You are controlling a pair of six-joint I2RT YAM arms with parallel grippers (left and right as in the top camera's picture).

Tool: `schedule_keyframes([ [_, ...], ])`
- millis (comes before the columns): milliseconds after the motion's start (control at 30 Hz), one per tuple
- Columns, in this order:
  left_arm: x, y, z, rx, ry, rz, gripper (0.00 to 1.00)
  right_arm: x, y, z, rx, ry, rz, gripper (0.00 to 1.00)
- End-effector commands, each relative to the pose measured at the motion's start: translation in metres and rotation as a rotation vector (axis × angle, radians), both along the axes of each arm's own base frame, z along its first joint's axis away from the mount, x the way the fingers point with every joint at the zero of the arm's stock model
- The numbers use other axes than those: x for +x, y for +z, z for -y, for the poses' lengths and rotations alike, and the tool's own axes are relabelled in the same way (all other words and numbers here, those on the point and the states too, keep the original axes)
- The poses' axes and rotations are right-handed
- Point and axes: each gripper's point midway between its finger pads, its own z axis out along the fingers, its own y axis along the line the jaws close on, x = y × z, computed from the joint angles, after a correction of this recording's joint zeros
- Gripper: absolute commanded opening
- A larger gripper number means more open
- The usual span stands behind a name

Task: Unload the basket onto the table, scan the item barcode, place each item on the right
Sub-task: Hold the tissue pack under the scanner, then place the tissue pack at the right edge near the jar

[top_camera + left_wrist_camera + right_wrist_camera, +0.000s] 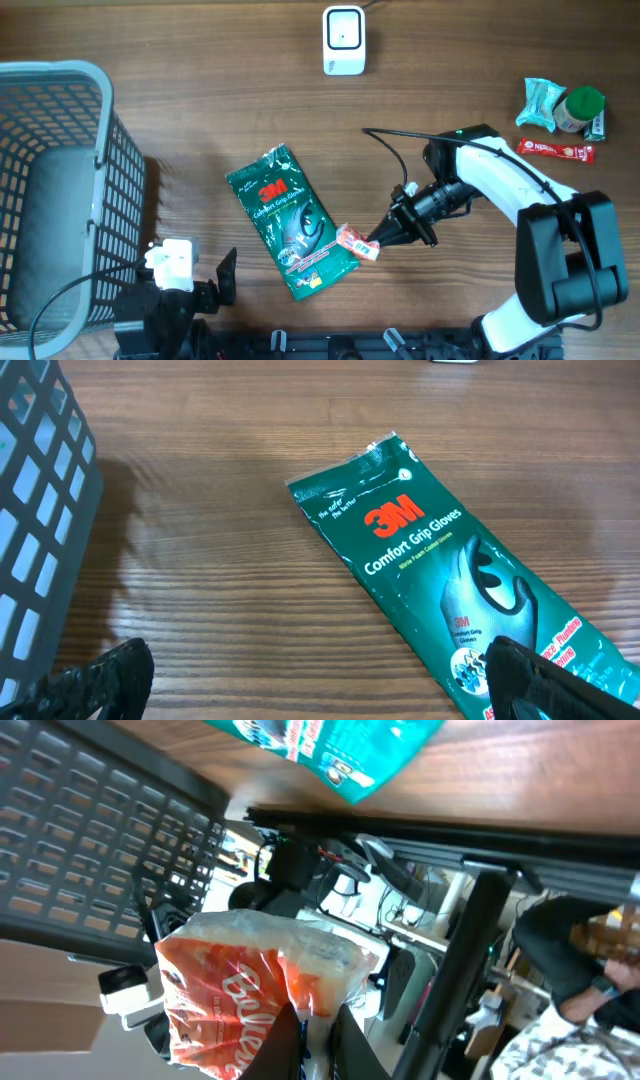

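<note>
My right gripper should lift outward over the white scanner [343, 40], then lower beside the teal packet and release, as both lie outward of it.
My right gripper [378, 240] is shut on a small orange-red tissue pack [358, 243], held well above the table by the lower right corner of a green 3M gloves pack [290, 220]. In the right wrist view the packet [230, 990] bulges out past the two closed fingers [285, 1045], pinched by its crumpled clear end. A white scanner [343, 40] stands at the table's far edge. My left gripper [190, 288] is open at the near left; in its own view its right finger [540, 685] hangs over the lower end of the gloves pack [450, 560].
A grey mesh basket [60, 190] fills the left side, close to my left gripper [320, 690]. At the far right lie a teal packet [542, 102], a green-lidded jar [580, 108] and a red bar [556, 150]. A black cable loops from my right arm.
</note>
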Motion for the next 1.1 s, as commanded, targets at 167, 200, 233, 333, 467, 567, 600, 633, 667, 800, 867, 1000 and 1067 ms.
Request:
schedule_keyframes([
  [167,0.0,0.001,0.001,-0.009,0.0,0.008,1.0,0.1,-0.031,-0.019,0.073,0.008,0.639,0.04],
  [200,0.0,0.001,0.001,-0.009,0.0,0.008,1.0,0.12,-0.03,-0.022,0.078,0.007,0.761,0.04],
  [233,0.0,0.001,0.001,-0.009,0.0,0.008,1.0,0.148,-0.027,-0.026,0.08,0.036,0.971,0.04],
  [333,0.0,0.001,0.001,-0.009,0.0,0.008,1.0,0.213,-0.023,-0.021,-0.092,0.092,1.396,0.04],
  [467,0.0,0.001,0.001,-0.009,0.0,0.008,1.0,0.315,0.024,0.028,-0.656,-0.152,1.795,0.04],
  [567,0.0,0.001,0.001,-0.009,0.0,0.008,1.0,0.354,0.055,0.031,-0.729,-0.385,2.02,0.11],
  [600,0.0,0.001,0.001,-0.009,0.0,0.008,1.0,0.36,0.054,0.03,-0.725,-0.414,2.047,0.13],
  [633,0.0,0.001,0.001,-0.009,0.0,0.008,1.0,0.376,0.046,0.026,-0.721,-0.447,2.077,0.13],
  [667,0.0,0.001,0.001,-0.009,0.0,0.008,1.0,0.393,0.039,0.02,-0.72,-0.446,2.078,0.11],
  [800,0.0,0.001,0.001,-0.009,0.0,0.008,1.0,0.445,0.042,-0.005,-0.693,-0.406,2.06,0.07],
  [867,0.0,0.001,0.001,-0.009,0.0,0.008,1.0,0.451,0.042,-0.012,-0.66,-0.404,2.062,0.09],
  [1000,0.0,0.001,0.001,-0.009,0.0,0.008,1.0,0.45,0.036,-0.012,-0.665,-0.378,2.051,0.08],
  [1067,0.0,0.001,0.001,-0.009,0.0,0.008,1.0,0.449,0.045,-0.006,-0.694,-0.35,2.055,0.07],
])
